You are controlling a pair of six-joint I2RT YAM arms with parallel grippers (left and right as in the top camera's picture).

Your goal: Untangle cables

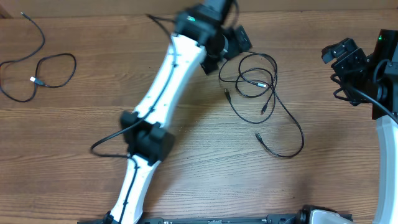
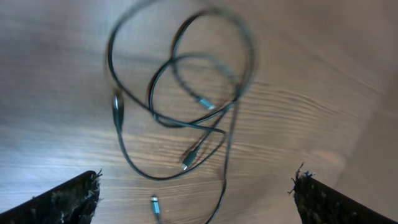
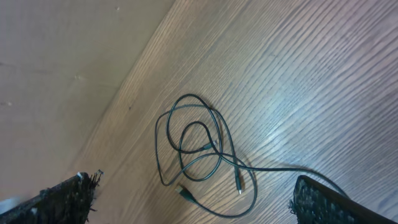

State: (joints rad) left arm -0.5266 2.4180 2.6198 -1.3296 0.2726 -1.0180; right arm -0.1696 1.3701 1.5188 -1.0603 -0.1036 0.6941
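Note:
The left gripper lowers toward the tangle next and brings its open fingers onto the dark-plugged thin black cable [image 1: 272, 88] [image 2: 232, 103].
A tangle of thin black cables [image 1: 258, 87] with small silver-tipped plugs lies on the wooden table right of centre. It also shows in the left wrist view [image 2: 186, 106] and in the right wrist view [image 3: 202, 149]. A separate thin black cable [image 1: 37, 65] lies at the far left. My left gripper [image 1: 233, 43] is open and empty, hovering just above and left of the tangle; its fingertips frame the cables [image 2: 196, 196]. My right gripper [image 1: 342, 56] is open and empty at the right, apart from the tangle [image 3: 193, 202].
The left arm [image 1: 155, 106] stretches diagonally across the table from the front edge. The right arm's white link [image 1: 385, 162] runs along the right edge. The table's far edge meets a pale wall [image 3: 56, 56].

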